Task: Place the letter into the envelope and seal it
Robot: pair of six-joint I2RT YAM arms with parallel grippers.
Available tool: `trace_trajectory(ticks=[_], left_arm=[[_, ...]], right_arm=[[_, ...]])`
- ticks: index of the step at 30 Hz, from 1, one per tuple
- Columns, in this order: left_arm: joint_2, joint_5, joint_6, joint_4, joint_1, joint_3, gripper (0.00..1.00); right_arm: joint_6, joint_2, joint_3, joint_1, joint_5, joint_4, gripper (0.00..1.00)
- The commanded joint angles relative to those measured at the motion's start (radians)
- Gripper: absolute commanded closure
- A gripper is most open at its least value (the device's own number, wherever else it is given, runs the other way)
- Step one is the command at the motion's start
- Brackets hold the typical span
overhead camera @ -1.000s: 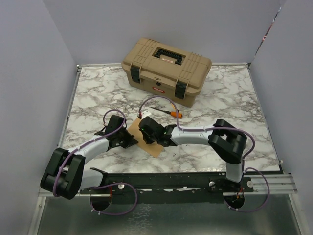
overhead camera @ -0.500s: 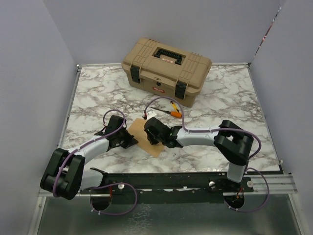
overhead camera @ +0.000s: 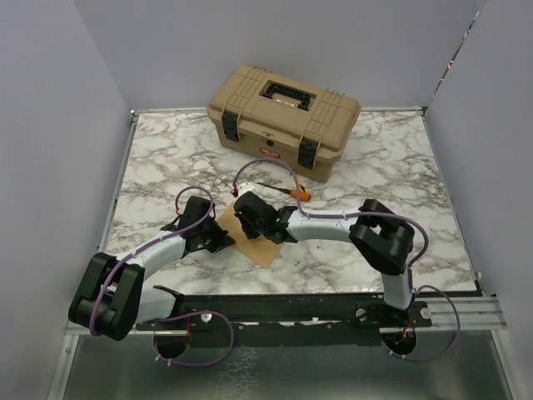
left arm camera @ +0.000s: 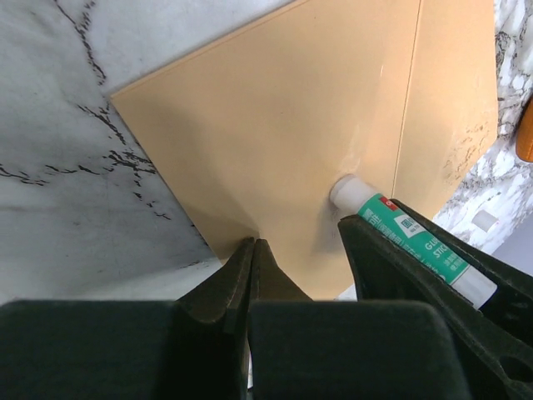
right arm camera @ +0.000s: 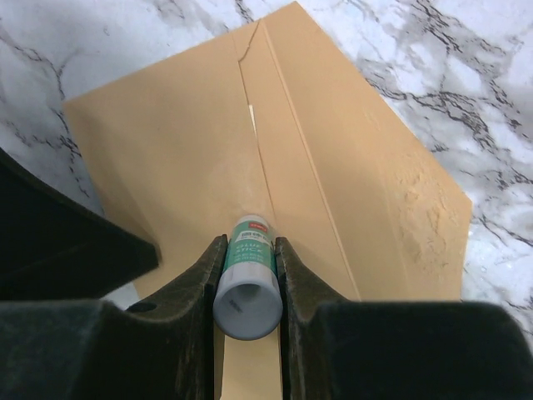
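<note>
The marble beside the orange handle (overhead camera: pixel 303 203) is bare, so next I will move my right gripper up and to the right in the top view, then down there.
The brown envelope (overhead camera: pixel 250 243) lies flat on the marble table between my two grippers. It fills the left wrist view (left arm camera: pixel 300 133) and the right wrist view (right arm camera: pixel 333 158), flap crease showing. My right gripper (right arm camera: pixel 250 242) is shut on a green-and-white glue stick (right arm camera: pixel 247 279), and the stick's tip touches the envelope near the crease. The glue stick also shows in the left wrist view (left arm camera: pixel 400 237). My left gripper (left arm camera: pixel 254 243) is shut, its tips resting on the envelope's near edge. In the top view the left gripper (overhead camera: pixel 221 242) and right gripper (overhead camera: pixel 244 218) sit close together. The letter is not visible.
A tan toolbox (overhead camera: pixel 283 117) with black latches stands at the back of the table. An orange-handled screwdriver (overhead camera: pixel 287 190) lies just behind the right gripper. White walls close the table on the left, back and right.
My right gripper with the glue stick slid right across the envelope, then back to the left and slightly farther away. The left arm has not moved.
</note>
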Motion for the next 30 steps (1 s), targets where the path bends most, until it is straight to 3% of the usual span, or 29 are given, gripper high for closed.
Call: trace_trajectory(ticks=[1,7,14,22,26,30], left_arm=[[-0.01,-0.075,0.016,-0.071,0.007,-0.027,1.0],[0.012,-0.07,0.066,-0.072,0.007,0.004,1.0],[-0.003,-0.016,0.182,-0.072,0.007,0.078,1.0],[-0.062,0.144,0.22,-0.076,0.009,0.169,0.88],[-0.051,0.18,0.234,-0.078,0.01,0.198,0.81],[-0.039,0.177,0.263,-0.098,0.01,0.215,0.73]], right_arm=[[-0.022,-0.061,-0.031,-0.032,-0.023,-0.17,0.99],[0.042,-0.368,-0.163,-0.118,-0.168,-0.173,0.99],[0.187,-0.566,-0.272,-0.186,-0.177,-0.264,0.99],[0.477,-0.886,-0.512,-0.421,-0.285,-0.198,0.99],[0.629,-0.887,-0.627,-0.572,-0.488,-0.092,1.0],[0.817,-0.776,-0.723,-0.641,-0.655,0.169,1.0]])
